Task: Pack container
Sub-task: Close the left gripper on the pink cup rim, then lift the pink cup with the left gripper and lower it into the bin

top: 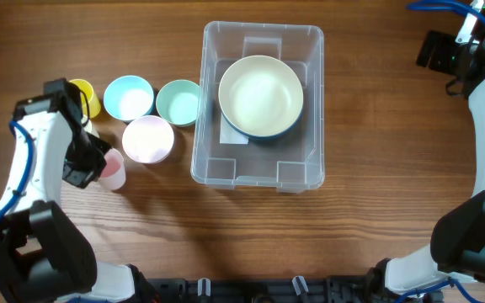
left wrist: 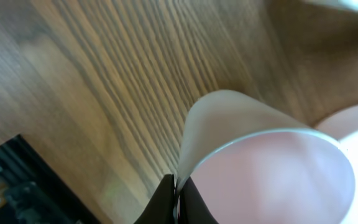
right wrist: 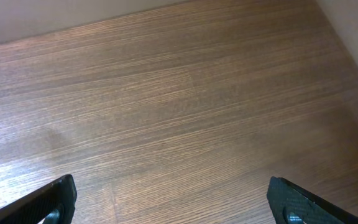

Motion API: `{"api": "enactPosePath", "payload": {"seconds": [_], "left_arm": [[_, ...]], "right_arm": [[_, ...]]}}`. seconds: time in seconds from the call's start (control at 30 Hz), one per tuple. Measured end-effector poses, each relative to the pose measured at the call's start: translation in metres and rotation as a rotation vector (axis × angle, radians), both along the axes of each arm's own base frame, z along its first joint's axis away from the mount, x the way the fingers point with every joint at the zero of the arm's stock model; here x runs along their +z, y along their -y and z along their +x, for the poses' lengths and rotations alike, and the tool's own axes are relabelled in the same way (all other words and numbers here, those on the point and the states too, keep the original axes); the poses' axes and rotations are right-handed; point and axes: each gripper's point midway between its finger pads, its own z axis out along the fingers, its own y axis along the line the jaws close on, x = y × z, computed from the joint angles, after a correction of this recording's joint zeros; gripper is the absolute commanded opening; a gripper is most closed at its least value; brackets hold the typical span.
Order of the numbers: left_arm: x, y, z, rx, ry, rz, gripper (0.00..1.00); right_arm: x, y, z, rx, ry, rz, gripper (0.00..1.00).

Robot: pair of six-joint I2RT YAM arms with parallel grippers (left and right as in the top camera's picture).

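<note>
I need to lift the pink cup (top: 113,172) with my left gripper, move it across and lower it into the container's bare near end (top: 294,160), since that end lies to the gripper's right in the overhead view.
The clear plastic container (top: 259,164) stands in the middle of the table with a large white bowl with a blue outside (top: 260,95) inside it. My left gripper (top: 95,171) is shut on the rim of a small pink cup (top: 113,172), at the table's left. In the left wrist view the two fingers (left wrist: 178,196) pinch the pink cup's wall (left wrist: 272,174). My right gripper (right wrist: 173,202) is open and empty over bare wood at the far right; its arm (top: 461,46) shows in the overhead view.
Left of the container stand a light green cup (top: 178,102), a light blue cup (top: 129,97), a pale pink bowl (top: 148,139) and a yellow cup (top: 85,97), close together. The left arm (top: 45,135) reaches over the yellow cup.
</note>
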Motion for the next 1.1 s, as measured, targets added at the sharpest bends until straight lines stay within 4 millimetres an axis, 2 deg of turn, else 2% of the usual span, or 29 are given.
{"api": "enactPosePath", "payload": {"seconds": [0.1,0.23,0.3,0.4,0.47,0.57,0.7,0.83,0.97,1.1], "left_arm": [[0.026,-0.002,0.016,0.000,0.076,0.006,0.04],[0.077,0.004,0.063,-0.054,0.322,-0.032,0.04],[0.104,0.015,0.095,-0.116,0.481,-0.072,0.04],[0.133,0.041,0.135,-0.241,0.675,-0.142,0.04],[0.149,0.071,0.159,-0.374,0.789,-0.199,0.04],[0.167,0.123,0.176,-0.568,0.894,-0.265,0.04],[0.188,0.195,0.183,-0.810,1.002,-0.318,0.04],[0.200,0.274,0.171,-1.023,1.066,-0.391,0.04],[0.194,0.324,0.150,-1.162,1.048,-0.449,0.04],[0.172,0.366,0.117,-1.309,0.954,-0.494,0.04]], "right_arm": [[0.000,0.000,0.000,0.000,0.001,0.000,1.00],[0.000,0.000,0.000,0.000,0.000,0.000,1.00],[0.000,0.000,0.000,0.000,0.000,0.000,1.00],[0.000,0.000,0.000,0.000,0.000,0.000,1.00],[0.000,0.000,0.000,0.000,0.000,0.000,1.00],[0.000,0.000,0.000,0.000,0.000,0.000,1.00],[0.000,0.000,0.000,0.000,0.000,0.000,1.00],[0.000,0.000,0.000,0.000,0.000,0.000,1.00],[0.000,0.000,0.000,0.000,0.000,0.000,1.00],[0.000,0.000,0.000,0.000,0.000,0.000,1.00]]}}
